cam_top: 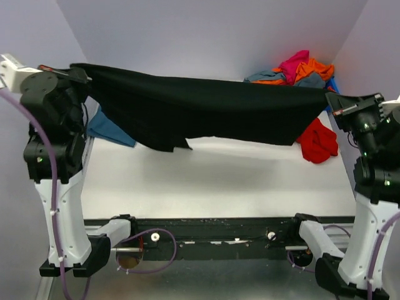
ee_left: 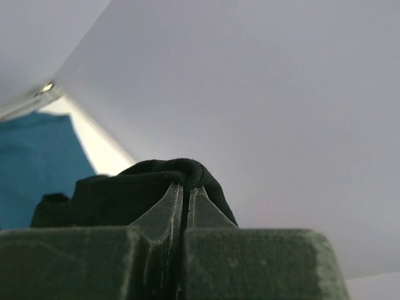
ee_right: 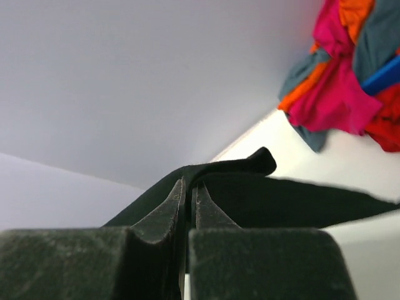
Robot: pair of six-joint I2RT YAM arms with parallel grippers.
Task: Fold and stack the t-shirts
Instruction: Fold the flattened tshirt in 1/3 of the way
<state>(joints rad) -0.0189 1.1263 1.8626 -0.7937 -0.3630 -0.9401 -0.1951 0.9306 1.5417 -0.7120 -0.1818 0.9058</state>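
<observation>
My right gripper will next move down and back and release the end of the black t-shirt on the bare near tabletop, which is clear of cloth below it.
A black t-shirt hangs stretched in the air between my two grippers, above the white table. My left gripper is shut on its left end, which bunches over the fingertips in the left wrist view. My right gripper is shut on its right end, seen in the right wrist view. A teal-blue t-shirt lies at the table's left, partly under the black one. A pile of magenta, orange and grey-blue t-shirts sits at the back right. A red t-shirt lies at the right.
A blue bin edge shows within the pile at the back right. White walls close in the table on the left, back and right. The arm bases and a black rail run along the near edge.
</observation>
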